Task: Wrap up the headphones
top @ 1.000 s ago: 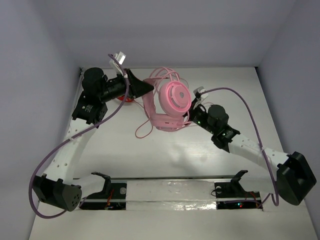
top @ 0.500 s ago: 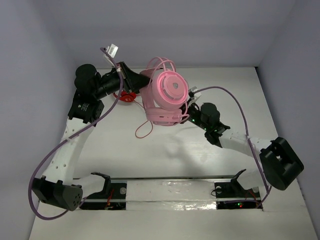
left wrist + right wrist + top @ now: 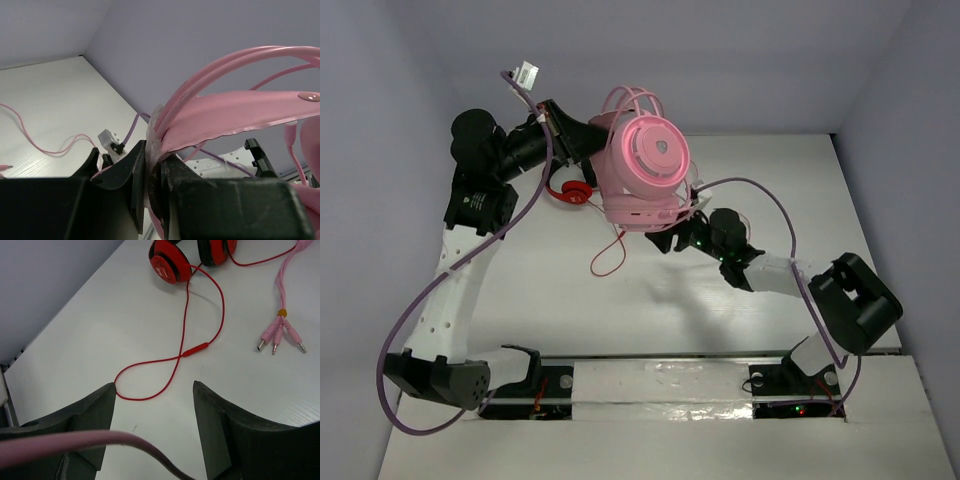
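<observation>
My right gripper draws back from the cups and closes on the pink cable next, since the cable crosses low between the open fingers in the wrist view.
The pale-pink headphones [image 3: 645,165] hang in the air over the back of the table. My left gripper [image 3: 582,140] is shut on them from the left. In the left wrist view the jaws [image 3: 152,155] pinch the end of the pink headband [image 3: 240,115]. Their thin pink cable [image 3: 125,442] crosses blurred, close to the lens, low between the fingers of my right gripper [image 3: 154,386]. That gripper is open and grips nothing. It sits just below the cups [image 3: 670,240]. The cable's pink plugs [image 3: 280,335] lie on the table.
Small red-and-black headphones [image 3: 575,190] lie on the table under the left gripper, also in the right wrist view [image 3: 170,260]. Their red cable [image 3: 608,258] loops toward the table's middle [image 3: 170,365]. Grey walls close off the back and sides.
The left gripper has raised the pink headphones and carried them left and back, uncovering the red headphones. The right arm has swung left, bringing its gripper under the cups.
</observation>
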